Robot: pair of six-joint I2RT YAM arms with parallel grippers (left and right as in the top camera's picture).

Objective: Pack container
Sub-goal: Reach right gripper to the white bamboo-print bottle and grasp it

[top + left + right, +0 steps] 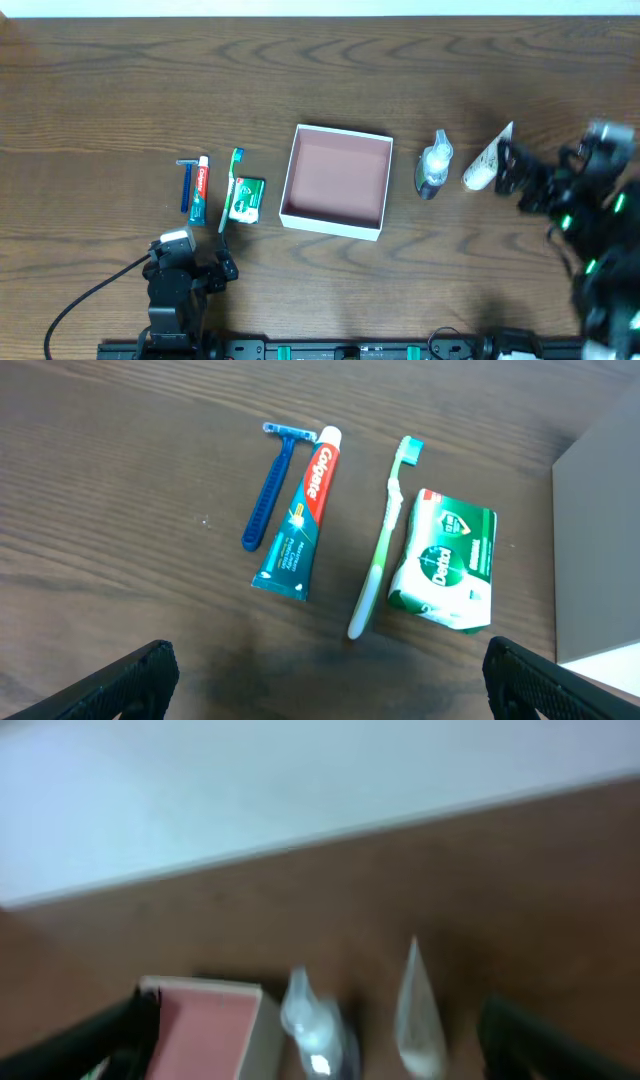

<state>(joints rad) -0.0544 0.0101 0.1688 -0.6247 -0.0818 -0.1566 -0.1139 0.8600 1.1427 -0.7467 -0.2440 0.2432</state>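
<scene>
My right gripper swings outward next and tilts down onto the thin top end of the white tube point(487, 160), since the tube stands upright with that end uppermost.
The container point(291, 175), a shallow white box with a pinkish-brown inside, sits mid-table and holds nothing; it also shows in the right wrist view point(205, 1020). Left of it lie a blue razor point(185, 183), a toothpaste tube point(200, 190), a green toothbrush point(230, 185) and a green soap pack point(245, 200), all clear in the left wrist view: razor point(270, 485), toothpaste point(300, 510), toothbrush point(385, 535), soap point(445, 560). Right of the box stand a clear bottle point(433, 165) and a white tube point(487, 160). My left gripper point(195, 268) is open below the toiletries. My right gripper point(522, 180) is open beside the white tube.
The table's far edge meets a white wall point(250, 790) behind the bottle point(310, 1020) and the white tube point(415, 1010). A black cable point(80, 300) trails from the left arm at the front left.
</scene>
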